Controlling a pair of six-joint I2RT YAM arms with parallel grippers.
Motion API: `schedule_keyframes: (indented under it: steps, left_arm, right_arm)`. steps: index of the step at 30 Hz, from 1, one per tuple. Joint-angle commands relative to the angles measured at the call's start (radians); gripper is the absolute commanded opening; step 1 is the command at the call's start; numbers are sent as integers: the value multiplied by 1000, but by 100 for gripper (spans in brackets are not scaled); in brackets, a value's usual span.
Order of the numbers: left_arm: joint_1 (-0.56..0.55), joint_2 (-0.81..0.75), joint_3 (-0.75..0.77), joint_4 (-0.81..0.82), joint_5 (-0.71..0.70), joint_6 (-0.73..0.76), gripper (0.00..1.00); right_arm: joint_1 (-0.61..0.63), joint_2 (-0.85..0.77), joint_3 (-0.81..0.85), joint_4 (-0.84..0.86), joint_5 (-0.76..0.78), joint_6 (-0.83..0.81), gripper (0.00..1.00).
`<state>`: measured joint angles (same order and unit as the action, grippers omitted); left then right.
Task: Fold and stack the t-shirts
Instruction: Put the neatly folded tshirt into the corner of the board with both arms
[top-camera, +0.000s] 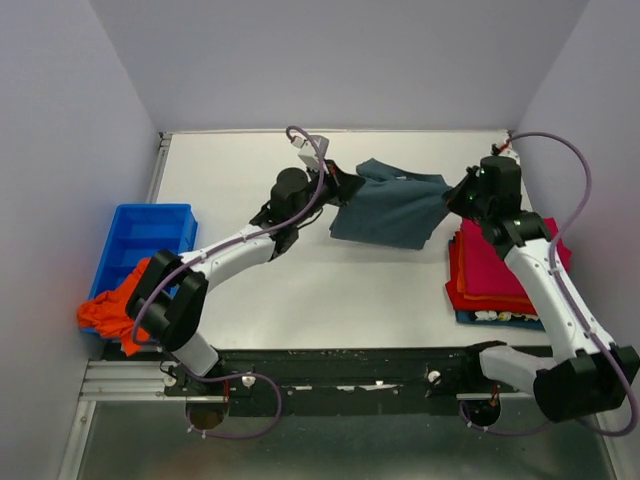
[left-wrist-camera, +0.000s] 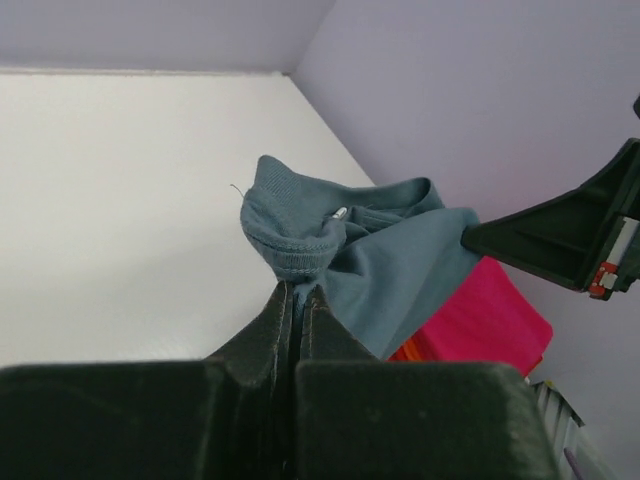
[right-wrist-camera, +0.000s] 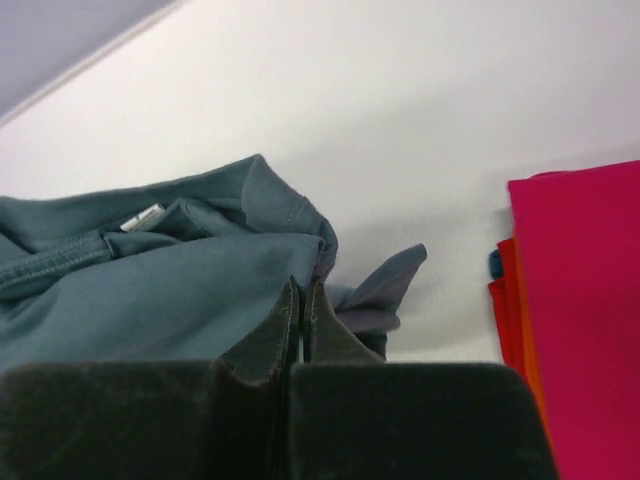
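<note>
The folded t-shirts are stacked at the right side of the white board, so my left gripper should next carry its edge of the grey-blue t-shirt to the right in the top view and down onto the stack's far inner corner.
The slate grey-blue t-shirt (top-camera: 392, 208) hangs stretched between my two grippers above the far middle of the table. My left gripper (top-camera: 347, 186) is shut on its left edge; the cloth bunches above the closed jaws in the left wrist view (left-wrist-camera: 298, 288). My right gripper (top-camera: 452, 192) is shut on its right edge, as the right wrist view (right-wrist-camera: 302, 284) shows. A folded stack with a magenta-pink shirt (top-camera: 500, 262) on top of red and orange ones lies at the right. A bright orange shirt (top-camera: 118, 305) spills over the front of the blue bin.
The rigid blue plastic bin (top-camera: 140, 240) sits at the table's left edge. The stack at the right rests on a dark patterned item (top-camera: 500, 317). Grey walls close in on the left, right and far sides.
</note>
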<state>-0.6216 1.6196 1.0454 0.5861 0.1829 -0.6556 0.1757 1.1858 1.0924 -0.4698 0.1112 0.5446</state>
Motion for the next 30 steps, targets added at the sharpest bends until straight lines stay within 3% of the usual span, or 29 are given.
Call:
schedule_keyframes:
  steps: [1,8,11,19,23,30]
  left_arm:
    - [-130,-113,41,-78,-219,122,0]
    - [-357,-153,50,-46,-419,116,0]
    - [-458,-95,76,36,-482,94,0]
    - [-664,121,300,41,-600,99,0]
    - [-704,174,326,87,-608,94,0]
    - [-718,244,384,41,-617,40,0]
  right_arm:
    - [-5,-161,46,-94,189,-18,1]
    - [-7,-272,239,-318,534,-24,1]
    - [-10,-258,320,-407,628,-34,1]
    - [-100,-239,425,-599,909,-29,1]
    - [-169,-249,402,-587,967,-57,1]
    - [-275,-258,291,-599,907,-17,1]
